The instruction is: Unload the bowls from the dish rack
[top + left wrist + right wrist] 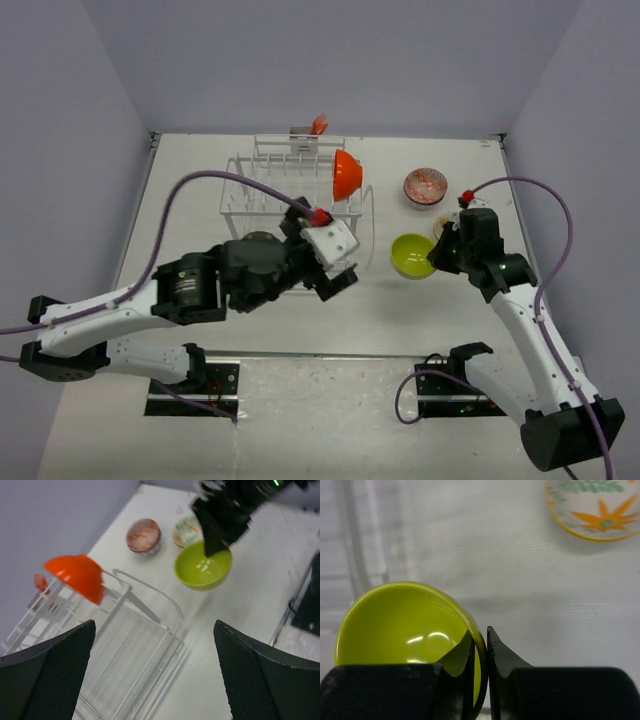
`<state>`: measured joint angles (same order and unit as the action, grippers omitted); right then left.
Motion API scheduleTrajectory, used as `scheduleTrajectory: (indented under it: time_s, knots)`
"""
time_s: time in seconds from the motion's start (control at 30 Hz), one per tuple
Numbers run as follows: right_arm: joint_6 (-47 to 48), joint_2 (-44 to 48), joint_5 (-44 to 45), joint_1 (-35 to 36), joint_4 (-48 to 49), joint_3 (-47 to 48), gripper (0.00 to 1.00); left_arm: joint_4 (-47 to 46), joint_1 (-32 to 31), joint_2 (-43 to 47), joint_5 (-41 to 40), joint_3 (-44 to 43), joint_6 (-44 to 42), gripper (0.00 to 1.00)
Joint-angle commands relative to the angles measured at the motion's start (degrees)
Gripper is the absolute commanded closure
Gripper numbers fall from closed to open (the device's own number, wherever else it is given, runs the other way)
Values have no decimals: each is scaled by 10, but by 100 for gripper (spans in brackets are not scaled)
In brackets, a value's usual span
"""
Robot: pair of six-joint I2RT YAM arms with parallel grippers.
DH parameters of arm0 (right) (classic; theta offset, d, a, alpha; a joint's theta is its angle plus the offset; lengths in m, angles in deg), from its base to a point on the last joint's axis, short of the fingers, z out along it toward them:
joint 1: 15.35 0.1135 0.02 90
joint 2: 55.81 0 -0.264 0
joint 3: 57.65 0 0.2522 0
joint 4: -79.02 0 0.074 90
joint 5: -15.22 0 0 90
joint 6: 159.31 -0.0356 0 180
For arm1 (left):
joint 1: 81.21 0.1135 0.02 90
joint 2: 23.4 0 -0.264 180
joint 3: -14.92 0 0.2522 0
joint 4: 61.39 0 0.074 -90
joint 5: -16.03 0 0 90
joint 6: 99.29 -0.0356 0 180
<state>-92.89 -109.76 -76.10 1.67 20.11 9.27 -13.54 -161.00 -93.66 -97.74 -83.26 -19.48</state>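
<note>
The lime green bowl comes down in my right gripper onto the bare table between the rack and the pale floral bowl next, since that spot stands clear.
The white wire dish rack (262,190) stands at the back middle; an orange bowl (346,173) sits tilted on its right end, also in the left wrist view (77,575). My right gripper (437,257) is shut on the rim of the lime green bowl (411,255), one finger inside and one outside (479,650); the bowl is just right of the rack, low over the table. My left gripper (335,262) is open and empty near the rack's right front corner (155,680). A red-patterned bowl (425,186) and a pale floral bowl (592,510) rest on the table at the right.
A small orange-red item (319,124) stands behind the rack by the back wall. Grey walls close in the table on three sides. The arm bases sit on black plates (190,385) at the near edge.
</note>
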Motion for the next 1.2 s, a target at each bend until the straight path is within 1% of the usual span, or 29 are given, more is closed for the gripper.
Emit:
scheduleTrajectory:
  time_s: [0.0, 0.03, 0.07, 0.1, 0.17, 0.23, 0.4, 0.57, 0.7, 0.77, 0.87, 0.97, 1.0, 1.07, 1.13, 1.17]
  knots:
    - [-104, 50, 74, -77, 164, -69, 100, -111, 37, 89, -171, 9, 121, 0]
    - [-120, 48, 92, -80, 182, -101, 100, -109, 65, 98, -165, 8, 147, 0]
    - [-135, 44, 105, -82, 202, -112, 100, -104, 124, 103, -153, 6, 193, 0]
    - [-159, 26, 126, -85, 231, -126, 100, -90, 146, 104, -145, -3, 208, 0]
    - [-176, 3, 141, -88, 254, -135, 100, -68, 188, 93, -145, -16, 232, 0]
    - [-194, -37, 159, -91, 276, -141, 100, -39, 207, 71, -138, -35, 244, 0]
    - [-222, -106, 147, -96, 328, -160, 100, -65, 224, 82, -107, -13, 249, 0]
    - [-227, -163, 152, -96, 356, -179, 100, -63, 230, 81, -94, -18, 248, 0]
    - [-228, -158, 170, -95, 374, -204, 100, -62, 234, 80, -97, -18, 250, 0]
    - [-224, -149, 170, -95, 385, -213, 94, -71, 236, 83, -92, -14, 252, 0]
    - [-218, -160, 161, -95, 380, -206, 92, -78, 241, 82, -81, -12, 258, 0]
    - [-208, -182, 148, -95, 363, -187, 88, -83, 245, 75, -70, -12, 262, 0]
    - [-204, -185, 143, -95, 357, -184, 82, -82, 246, 74, -66, -11, 263, 0]
    - [-202, -179, 140, -95, 352, -187, 67, -84, 249, 73, -60, -9, 267, 0]
    - [-201, -162, 130, -95, 349, -194, 57, -86, 250, 73, -51, -8, 272, 0]
    - [-202, -136, 128, -95, 340, -197, 54, -88, 252, 72, -47, -9, 274, 0]
